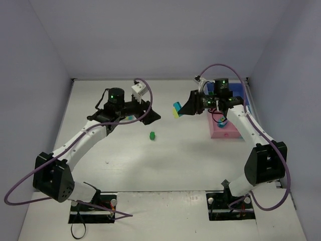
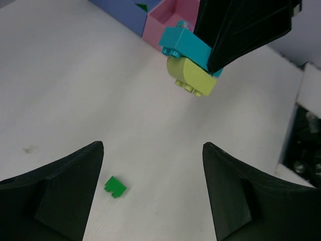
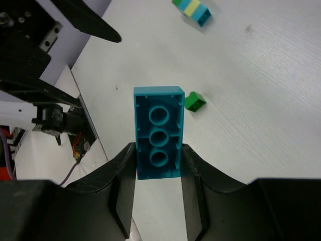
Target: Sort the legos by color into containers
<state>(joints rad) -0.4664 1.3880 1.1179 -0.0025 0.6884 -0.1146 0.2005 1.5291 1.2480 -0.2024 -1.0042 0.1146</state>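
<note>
The colors differ, so my right gripper should offer the yellow-green brick (image 1: 176,113) to my open left gripper, then swing the cyan one over the trays and release it.
My right gripper (image 1: 181,109) (image 3: 158,150) is shut on a short stack of legos held above the table: a cyan brick (image 3: 158,133) (image 2: 184,44) with a yellow-green brick (image 2: 194,75) (image 1: 176,113) joined to it. My left gripper (image 1: 154,115) (image 2: 153,145) faces that stack from the left, open, with nothing between its fingers (image 2: 65,191). A small dark green brick (image 1: 152,135) (image 2: 115,186) (image 3: 194,101) lies on the table below it. A green, yellow and cyan stack (image 3: 192,9) lies further left. The containers stand at the right: the pink tray (image 1: 223,131) (image 2: 168,22) and the blue tray (image 1: 239,91) (image 2: 123,9).
White walls close the table (image 1: 175,165) on three sides. A purple cable (image 1: 220,68) loops over the right arm, and another trails from the left arm's base (image 1: 15,193). A white block (image 1: 139,91) sits on the left wrist.
</note>
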